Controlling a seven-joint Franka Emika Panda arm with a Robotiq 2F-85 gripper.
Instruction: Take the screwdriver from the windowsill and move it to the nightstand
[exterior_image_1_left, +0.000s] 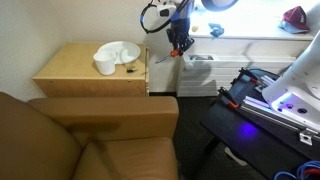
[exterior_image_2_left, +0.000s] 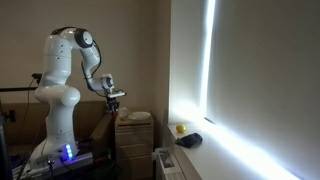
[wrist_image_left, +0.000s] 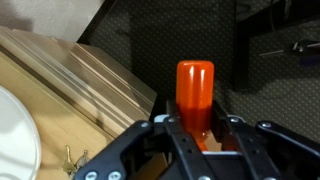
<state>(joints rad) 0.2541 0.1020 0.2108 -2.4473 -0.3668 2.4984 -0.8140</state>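
Note:
Next, my gripper needs to move over bare wood (exterior_image_1_left: 141, 61) (wrist_image_left: 58, 126) beside the white plate, to the plate's right in the wrist view, then lower and release the handle.
My gripper (exterior_image_1_left: 178, 47) is shut on the screwdriver, whose orange handle (wrist_image_left: 195, 92) sticks out between the fingers in the wrist view. In an exterior view the screwdriver (exterior_image_1_left: 165, 56) hangs level under the gripper, just past the right edge of the wooden nightstand (exterior_image_1_left: 75, 72). The gripper also shows small in the other exterior view (exterior_image_2_left: 114, 99), above the nightstand (exterior_image_2_left: 134, 119). The windowsill (exterior_image_1_left: 255, 38) lies behind and to the right.
A white plate (exterior_image_1_left: 122, 50) and a white cup (exterior_image_1_left: 105, 65) stand on the nightstand, with a small dark item beside them. A brown armchair (exterior_image_1_left: 90, 135) fills the front. A red object (exterior_image_1_left: 295, 16) sits on the sill. Dark carpet (wrist_image_left: 150, 40) lies below the gripper.

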